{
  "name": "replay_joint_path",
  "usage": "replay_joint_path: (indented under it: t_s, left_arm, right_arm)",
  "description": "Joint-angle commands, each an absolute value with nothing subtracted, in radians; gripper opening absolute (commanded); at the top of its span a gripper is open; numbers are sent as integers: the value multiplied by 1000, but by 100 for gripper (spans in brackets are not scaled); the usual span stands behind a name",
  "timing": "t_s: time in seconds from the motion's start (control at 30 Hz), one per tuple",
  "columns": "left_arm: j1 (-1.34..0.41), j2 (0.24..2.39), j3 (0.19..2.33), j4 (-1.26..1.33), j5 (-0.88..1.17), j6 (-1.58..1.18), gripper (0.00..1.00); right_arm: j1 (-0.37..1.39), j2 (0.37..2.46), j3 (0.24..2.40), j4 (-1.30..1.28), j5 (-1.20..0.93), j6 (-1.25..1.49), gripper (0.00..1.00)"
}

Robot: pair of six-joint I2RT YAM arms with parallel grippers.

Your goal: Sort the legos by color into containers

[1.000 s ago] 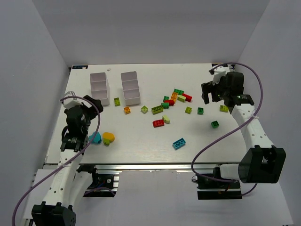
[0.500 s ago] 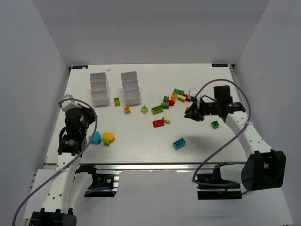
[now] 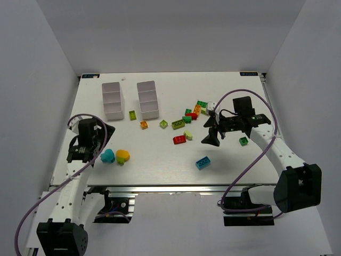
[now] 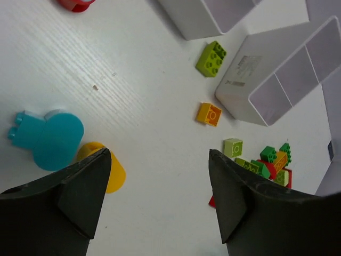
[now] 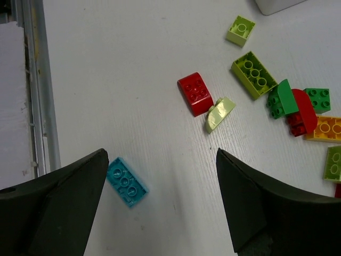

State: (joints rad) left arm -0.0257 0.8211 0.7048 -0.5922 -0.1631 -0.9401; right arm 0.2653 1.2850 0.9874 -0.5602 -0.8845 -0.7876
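Next I will move my left gripper down and to its upper left in the wrist view, since a red piece (image 4: 76,4) lies below that way, clear of other legos.
Loose legos lie across the middle of the table: a red brick (image 3: 180,140), a cyan brick (image 3: 202,162), and a mixed cluster (image 3: 196,112) of green, red, orange and lime. Two white containers (image 3: 113,114) (image 3: 150,113) stand at the back left. My right gripper (image 3: 211,132) hangs open over bare table between the cyan brick (image 5: 127,175) and the red brick (image 5: 195,94). My left gripper (image 3: 89,151) is open and holds nothing. A rounded cyan piece (image 4: 53,140) and a yellow piece (image 4: 114,178) lie by its left finger.
A lime brick (image 4: 211,58) and an orange brick (image 4: 209,113) lie beside the nearer container (image 4: 240,80). A green brick (image 3: 243,141) lies under the right arm. The table's front rail (image 5: 34,85) runs along the near edge.
The right arm swung from the back right corner to the middle, over the bricks. The left gripper came down a little behind the cyan piece. Both grippers stand open now.
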Motion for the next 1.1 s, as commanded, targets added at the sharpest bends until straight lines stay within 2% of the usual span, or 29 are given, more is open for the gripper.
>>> replay_joint_path:
  t_s: [0.0, 0.1, 0.2, 0.33, 0.4, 0.6, 0.87, 1.07]
  left_arm:
    - [61, 879, 758, -658, -94, -1087, 83]
    - [115, 963, 813, -684, -92, -1129, 83]
    - [161, 1081, 894, -722, -133, -1124, 84]
    - [212, 1250, 989, -768, -158, -1010, 86]
    - [213, 1340, 1067, -790, -259, -823, 87]
    - [212, 1480, 1183, -819, -360, -572, 91]
    - [212, 1540, 1134, -595, -292, -352, 89]
    - [213, 1687, 1225, -621, -268, -284, 88]
  right_arm:
    - [272, 1296, 982, -444, -891, -695, 85]
    - [276, 1318, 980, -433, -931, -689, 77]
    - [279, 1353, 997, -430, -948, -689, 73]
    - [278, 1382, 999, -374, -939, -638, 75]
    - [278, 1400, 1005, -341, -927, -623, 77]
    - [278, 1437, 1023, -319, -917, -614, 80]
    - [279, 1492, 1072, -344, -925, -624, 81]
    - [279, 1519, 1106, -374, -919, -652, 81]
